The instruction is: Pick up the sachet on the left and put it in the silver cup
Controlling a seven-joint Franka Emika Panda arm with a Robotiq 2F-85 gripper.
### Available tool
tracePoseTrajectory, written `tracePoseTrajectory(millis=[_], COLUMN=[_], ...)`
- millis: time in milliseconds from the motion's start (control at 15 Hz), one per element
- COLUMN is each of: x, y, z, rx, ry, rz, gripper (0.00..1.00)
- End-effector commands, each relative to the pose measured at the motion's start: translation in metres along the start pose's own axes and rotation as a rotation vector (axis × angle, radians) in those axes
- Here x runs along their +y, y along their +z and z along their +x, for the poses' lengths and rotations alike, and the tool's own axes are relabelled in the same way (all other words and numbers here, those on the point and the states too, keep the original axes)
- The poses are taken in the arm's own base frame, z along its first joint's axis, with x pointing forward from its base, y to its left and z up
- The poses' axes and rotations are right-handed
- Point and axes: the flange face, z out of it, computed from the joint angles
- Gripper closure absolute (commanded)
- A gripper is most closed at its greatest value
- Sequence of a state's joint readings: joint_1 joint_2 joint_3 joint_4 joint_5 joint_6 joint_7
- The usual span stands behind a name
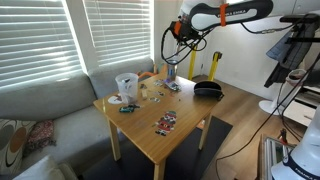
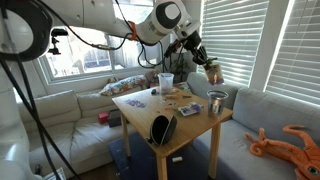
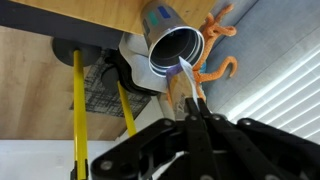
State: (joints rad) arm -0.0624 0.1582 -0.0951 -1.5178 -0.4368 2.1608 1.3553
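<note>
The tan and white sachet is still hanging above the cup's rim, so my gripper will next go down toward the opening of the silver cup [image 2: 217,95] [image 3: 180,50] and let go of the sachet there.
The silver cup [image 3: 180,50], a small shiny metal cylinder, stands at a far corner of the wooden table in both exterior views [image 1: 171,73] [image 2: 216,102]. My gripper [image 3: 197,118] is shut on a tan and white sachet [image 3: 183,88]. It holds the sachet just above and beside the cup's open mouth. In an exterior view the gripper [image 2: 208,66] hangs over the cup with the sachet [image 2: 214,74] at its tips. In an exterior view the gripper [image 1: 172,56] is right above the cup.
A clear and white tumbler [image 1: 126,85] [image 2: 166,82] stands on the wooden table [image 1: 185,112]. More sachets [image 1: 165,122] and small items lie around it. A black object [image 1: 207,90] [image 2: 162,128] sits at one edge. A grey sofa [image 1: 45,105] flanks the table.
</note>
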Motion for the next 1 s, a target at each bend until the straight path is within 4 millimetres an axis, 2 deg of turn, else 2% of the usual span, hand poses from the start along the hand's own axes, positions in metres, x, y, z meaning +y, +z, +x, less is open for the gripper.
tracePoseTrajectory(millis=[0,933], x=[-0.002,-0.004], y=[0.011,0.053], z=[0.012,0.039], rx=[-0.046,-0.146], ry=[0.042,0.058], rz=[0.002,0.018], gripper=[0.99,0.99])
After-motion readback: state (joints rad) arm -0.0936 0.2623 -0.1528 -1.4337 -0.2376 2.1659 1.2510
